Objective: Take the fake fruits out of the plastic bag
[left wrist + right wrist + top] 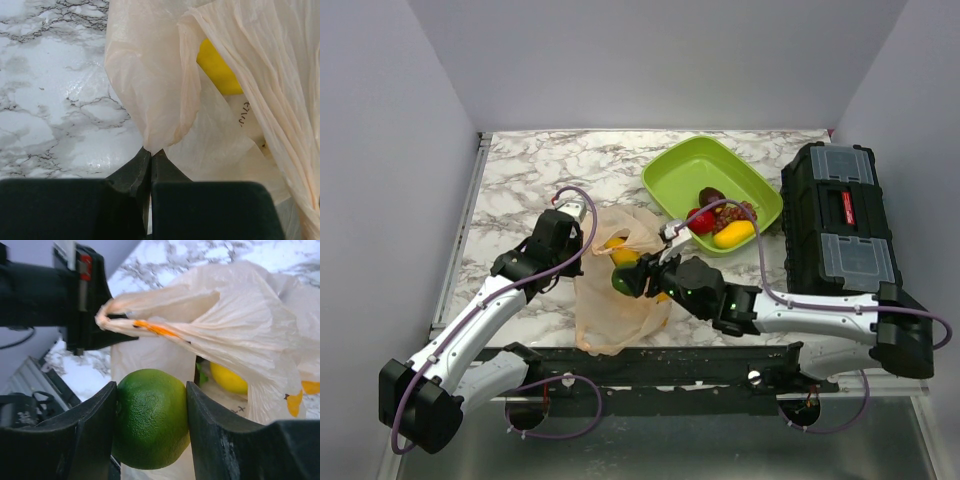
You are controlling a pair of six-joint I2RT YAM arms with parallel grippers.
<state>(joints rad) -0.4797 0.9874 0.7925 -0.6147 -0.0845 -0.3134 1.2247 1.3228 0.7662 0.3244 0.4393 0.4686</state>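
Observation:
My right gripper swings outward and to its right in the top view next, lowers over the tray's open bottom part beyond the grapes and releases.
The peach plastic bag [618, 290] lies on the marble table between the arms. My left gripper [582, 232] is shut on the bag's edge [150, 142], pinching a fold and holding the mouth up. My right gripper [625, 281] is shut on a green fake fruit [151, 417], a dimpled lime-like ball, just in front of the bag's mouth. A yellow fruit [229, 378] still lies inside the bag [240, 325], also visible as a yellow piece [217, 67] through the opening. A red fruit [702, 220], a dark purple one [712, 196] and a yellow one [734, 234] lie in the tray.
The lime-green tray [692, 167] stands at the back, right of centre. A black toolbox [840, 215] sits along the right edge. Bare marble [520, 180] spreads to the back left. The table's black front rail [650, 365] runs beneath the arms.

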